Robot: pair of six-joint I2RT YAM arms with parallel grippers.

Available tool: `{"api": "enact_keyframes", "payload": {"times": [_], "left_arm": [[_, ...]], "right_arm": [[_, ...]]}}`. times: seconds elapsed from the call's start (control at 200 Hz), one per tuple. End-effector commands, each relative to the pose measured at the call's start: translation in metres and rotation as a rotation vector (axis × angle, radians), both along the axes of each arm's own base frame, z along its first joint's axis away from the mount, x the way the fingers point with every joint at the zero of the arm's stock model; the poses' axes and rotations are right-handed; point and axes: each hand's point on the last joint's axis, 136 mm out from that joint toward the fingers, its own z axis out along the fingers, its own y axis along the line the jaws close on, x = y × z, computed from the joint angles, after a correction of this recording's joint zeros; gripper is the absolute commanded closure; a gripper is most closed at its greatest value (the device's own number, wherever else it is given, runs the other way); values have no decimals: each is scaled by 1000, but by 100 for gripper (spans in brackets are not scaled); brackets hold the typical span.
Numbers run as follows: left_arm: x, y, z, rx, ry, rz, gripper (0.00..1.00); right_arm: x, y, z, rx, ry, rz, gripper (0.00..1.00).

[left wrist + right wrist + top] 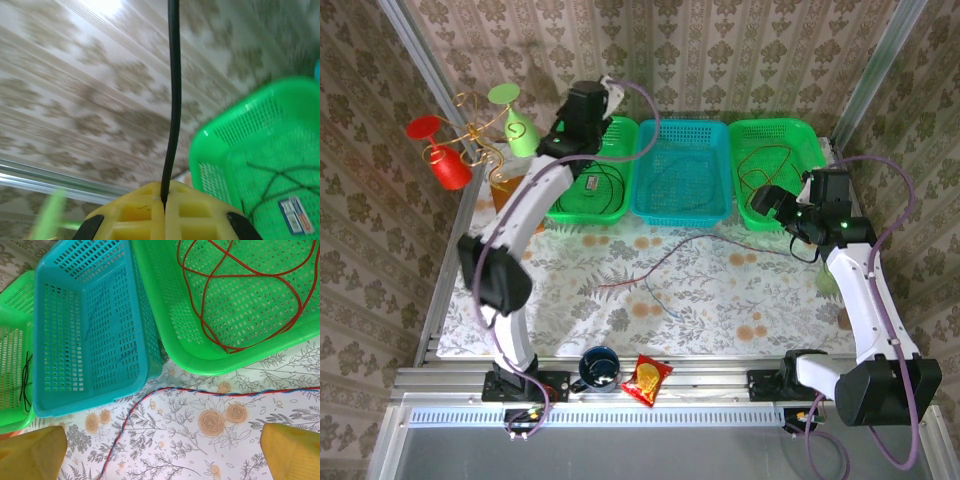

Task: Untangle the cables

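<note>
My left gripper tips its fingers downward next and descends inside the green basket below, where more black cable lies, to release the cable there.
In the left wrist view my left gripper (165, 199) is shut on a black cable (173, 100) that runs straight up from between the yellow fingers. From above, this gripper (588, 105) hangs over the left green basket (560, 212), where more black cable (607, 180) lies. My right gripper (162, 455) is open above the tablecloth, its yellow fingertips (30, 452) wide apart. A twisted red-and-blue cable (200, 390) lies on the cloth between them and the baskets. A red cable (240, 295) is coiled in the right green basket (200, 357).
A teal basket (680, 212) stands between the two green ones. A gold stand with a red and a green glass (470, 140) is at the back left. A dark mug (598, 368) and a snack packet (646, 380) sit at the near edge.
</note>
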Motion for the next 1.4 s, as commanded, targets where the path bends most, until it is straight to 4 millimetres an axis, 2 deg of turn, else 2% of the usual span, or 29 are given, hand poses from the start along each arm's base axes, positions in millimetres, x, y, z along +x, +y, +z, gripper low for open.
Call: {"api": "enact_keyframes", "payload": {"times": [0.0,0.11,0.24,0.25,0.26,0.35,0.445,0.53,0.665,0.8,0.865,0.96,1.02,1.13,1.185,1.28,1.395], "left_arm": [[14,4,-96,101,212,37,100],[24,-5,-137,93,277,18,100],[18,-8,-175,-10,400,25,100],[22,4,-178,-20,410,48,100],[22,8,-181,-27,422,55,100],[19,16,-197,-57,495,72,100],[17,20,-204,-108,542,80,100],[16,23,-202,-189,561,92,100],[10,13,-199,-308,624,35,100],[1,4,-214,-318,717,8,99],[-2,3,-221,-330,741,15,93],[-5,3,-232,-342,772,30,80],[-6,3,-237,-342,781,36,76],[-4,3,-235,-353,773,47,58],[-2,3,-226,-362,753,48,51],[2,3,-195,-372,665,51,40],[3,4,-161,-382,573,53,32]], "right_arm": [[-3,9,9,54,-28,13,0],[-10,11,11,57,-25,22,0],[-21,9,11,31,-24,27,0],[-22,9,11,28,-23,27,0],[-23,9,11,26,-23,27,0],[-28,8,10,17,-24,28,0],[-31,9,8,19,-20,31,0],[-30,9,6,24,-16,30,0],[-28,11,6,37,-17,31,0],[-27,12,7,46,-19,30,0],[-27,12,8,44,-21,30,0],[-28,11,7,34,-16,32,0],[-30,10,7,26,-13,34,0],[-31,9,10,15,-15,35,0],[-32,9,11,15,-17,34,0],[-32,9,10,17,-16,32,0],[-32,11,7,25,-4,35,0]]}}
